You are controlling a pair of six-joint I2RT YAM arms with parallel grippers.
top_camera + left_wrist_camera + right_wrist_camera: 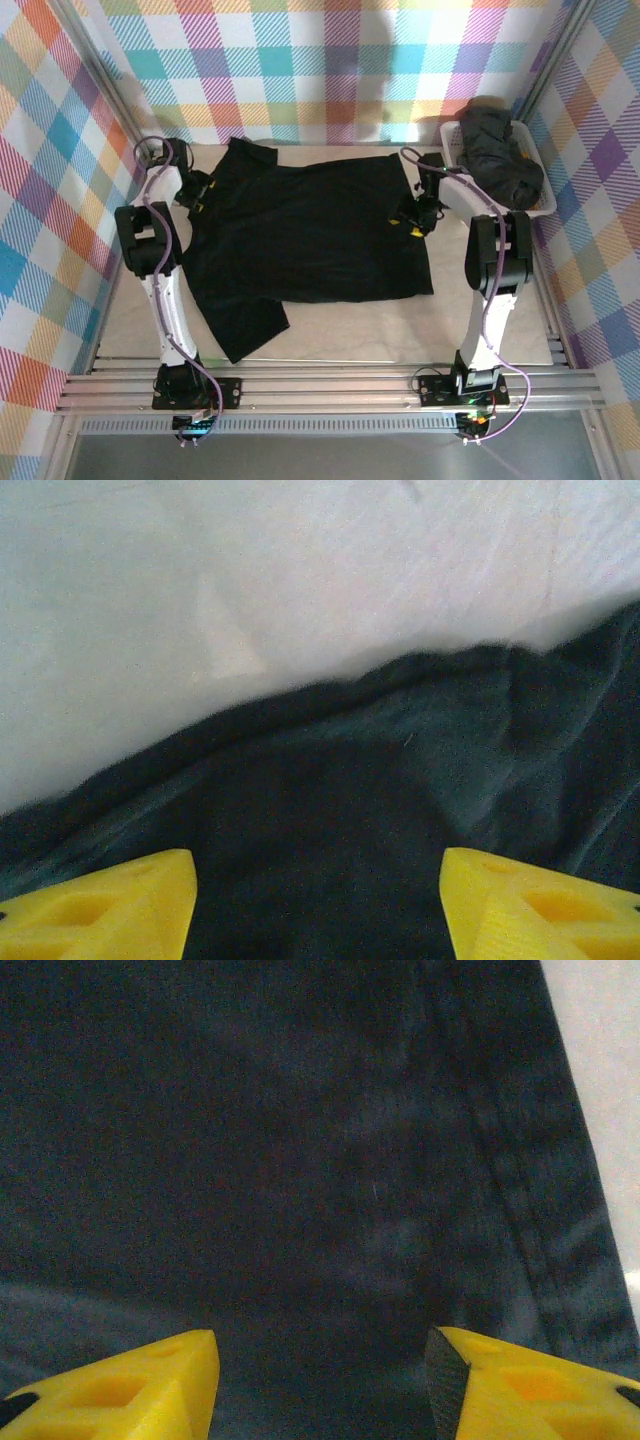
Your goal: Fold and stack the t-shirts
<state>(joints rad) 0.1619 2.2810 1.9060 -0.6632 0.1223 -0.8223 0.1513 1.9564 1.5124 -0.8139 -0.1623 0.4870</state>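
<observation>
The sleeve [234,355] sticks out beyond the shirt's body, so my left gripper moves back toward the base next and lowers onto that sleeve's near corner.
A black t-shirt [310,230] lies spread flat across the table, one sleeve toward the near left. My left gripper [200,195] is over its left edge. In the left wrist view its yellow fingers [100,910] stand wide apart, open, above the shirt's cloth [350,800], with nothing pinched. My right gripper [413,218] is over the shirt's right side. In the right wrist view that gripper [320,1390] is open too, its fingertips [530,1390] just above flat cloth [300,1160] beside the hem. More t-shirts [495,150], dark grey and yellow-orange, are heaped in the basket.
The white plastic basket [450,135] stands at the back right corner. Checked walls close in the table on three sides. Bare tabletop [250,580] shows past the shirt's left edge, and a metal rail [320,385] runs along the near edge.
</observation>
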